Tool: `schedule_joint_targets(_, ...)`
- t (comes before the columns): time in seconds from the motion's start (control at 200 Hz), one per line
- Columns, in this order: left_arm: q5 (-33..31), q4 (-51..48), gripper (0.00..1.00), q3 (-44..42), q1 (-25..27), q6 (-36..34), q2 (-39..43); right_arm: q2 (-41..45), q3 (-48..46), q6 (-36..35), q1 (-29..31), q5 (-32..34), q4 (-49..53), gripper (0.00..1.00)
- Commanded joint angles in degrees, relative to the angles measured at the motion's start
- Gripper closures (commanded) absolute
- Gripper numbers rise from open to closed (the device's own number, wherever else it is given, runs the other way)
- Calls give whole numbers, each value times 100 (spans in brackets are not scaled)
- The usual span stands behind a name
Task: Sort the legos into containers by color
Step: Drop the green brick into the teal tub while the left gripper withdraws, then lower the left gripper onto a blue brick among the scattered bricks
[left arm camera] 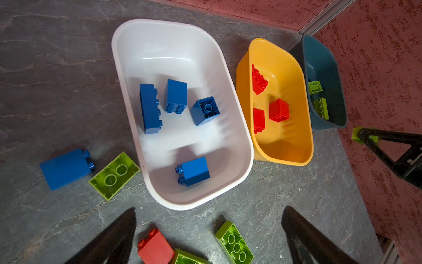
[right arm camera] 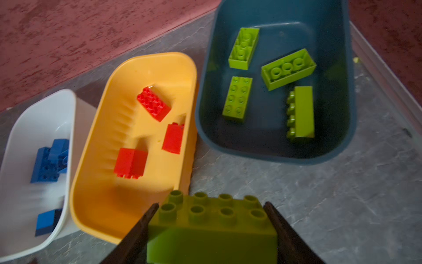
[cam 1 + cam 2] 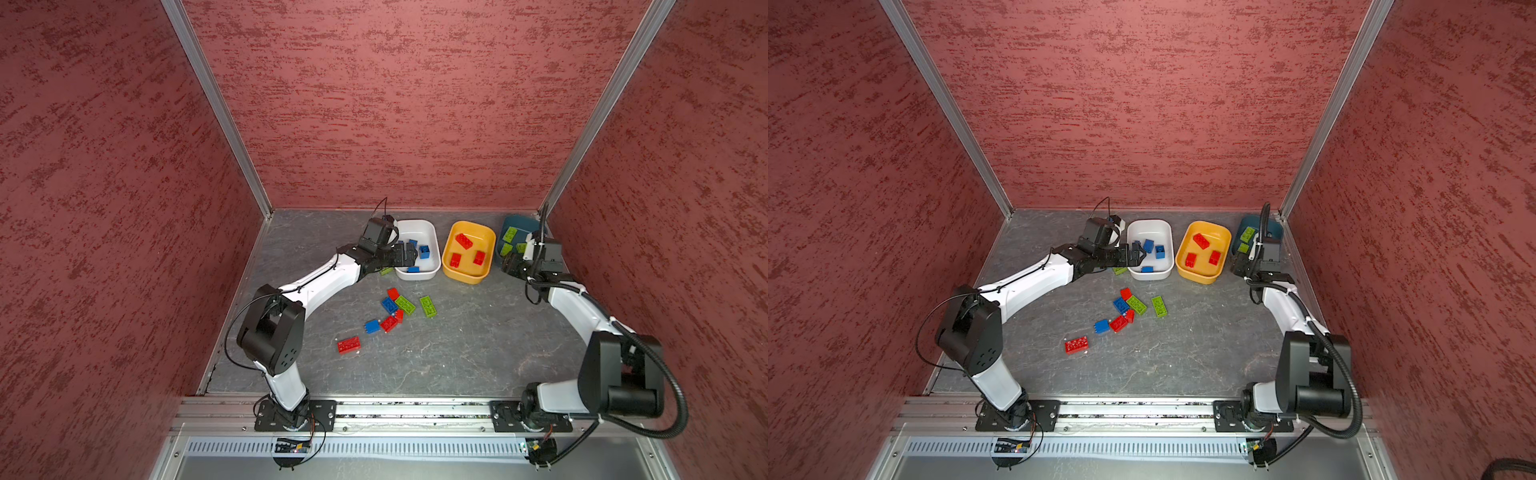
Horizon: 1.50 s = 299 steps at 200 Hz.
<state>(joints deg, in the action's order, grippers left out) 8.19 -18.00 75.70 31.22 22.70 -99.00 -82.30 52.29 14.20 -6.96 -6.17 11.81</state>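
I will move my right gripper outward over the open top of the dark teal container [image 2: 269, 108] next and let go of the oblong green lego [image 2: 212, 226], because green legos are already in the container.
Three tubs stand in a row at the back: the white container [image 3: 430, 232] with several blue legos [image 1: 175, 96], the yellow-orange container [image 3: 465, 277] with three red legos [image 2: 153, 106], and the dark teal container [image 3: 521, 220] with several green legos [image 2: 288, 68]. My left gripper [image 3: 409, 255] hovers open over the white tub's near-left side with nothing between its fingers [image 1: 123, 228]. Just in front of the teal tub, my right gripper [image 2: 211, 205] is shut on an oblong green lego [image 2: 212, 226], held studs forward.
Loose legos lie mid-table: a mixed red, blue and green cluster [image 3: 395, 307], a green oblong [image 3: 428, 306] and a red oblong [image 3: 348, 345]. A blue brick [image 1: 66, 168] and a green one [image 1: 114, 176] lie beside the white tub. Red walls enclose three sides.
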Motion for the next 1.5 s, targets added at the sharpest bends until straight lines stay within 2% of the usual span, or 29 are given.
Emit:
schedule_joint_targets(0.0,-109,86,0,-54,-20,66,179,-456,521,-89,-261,212,136,40)
schedule_joint_targets(0.326,-429,-153,1,-409,-45,287,430,-2290,2436,-114,-441,651,929,37)
schedule_joint_targets(0.396,-493,-252,0,-576,-76,344,562,-2543,2758,7,-432,799,1146,32)
schedule_joint_targets(0.461,-593,-424,0,-760,-73,311,701,-2608,2885,79,-399,705,1283,21)
schedule_joint_targets(0.566,-875,-718,1,-1096,-99,287,940,-2461,2692,126,-343,646,1095,10)
schedule_joint_targets(0.786,-1053,-983,0,-1550,-187,412,1254,-1989,2294,248,-224,738,967,1)
schedule_joint_targets(1.157,-1191,-1269,1,-1554,-193,592,1148,-1139,1672,468,-10,455,817,1)
schedule_joint_targets(1.307,-1232,-1668,1,-1592,-186,724,1024,-488,1054,943,271,-162,398,1)
schedule_joint_targets(1.493,-1168,-2132,2,-1819,-126,863,1092,254,388,1460,462,-275,-27,1)
